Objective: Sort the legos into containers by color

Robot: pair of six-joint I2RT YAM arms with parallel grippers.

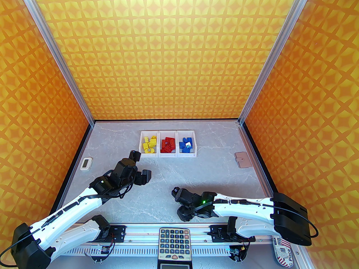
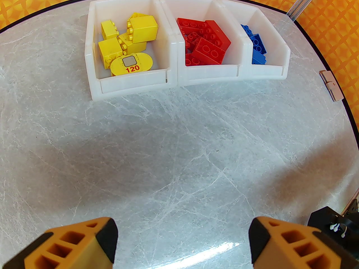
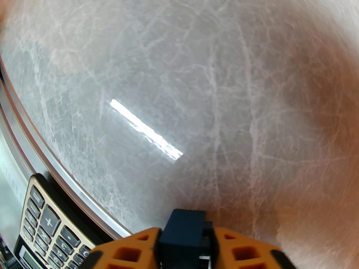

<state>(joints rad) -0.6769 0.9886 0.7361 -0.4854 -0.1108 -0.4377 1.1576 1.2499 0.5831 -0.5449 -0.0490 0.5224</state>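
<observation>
I need to lift my right gripper next and move it outward over the container of blue legos, which stands outward of it, to release the matching blue lego.
Three joined white containers stand at the back of the table. The left one point(image 2: 131, 83) holds yellow legos point(image 2: 131, 38), the middle one point(image 2: 210, 71) red legos point(image 2: 207, 42), the right one point(image 2: 277, 52) blue legos point(image 2: 256, 45). From above, the row point(image 1: 167, 155) lies just beyond my left gripper point(image 1: 143, 175). That gripper point(image 2: 182, 242) is open and empty, hovering over bare table in front of the bins. My right gripper point(image 3: 186, 235) is shut on a small dark blue lego point(image 3: 185, 228), low over the table by the near edge point(image 1: 183, 214).
A calculator point(image 1: 174, 244) lies on the front rail between the arm bases, close to my right gripper point(image 3: 47, 228). A small white device point(image 1: 86, 164) sits at the left edge. A pinkish-brown pad point(image 1: 243, 159) lies at the right.
</observation>
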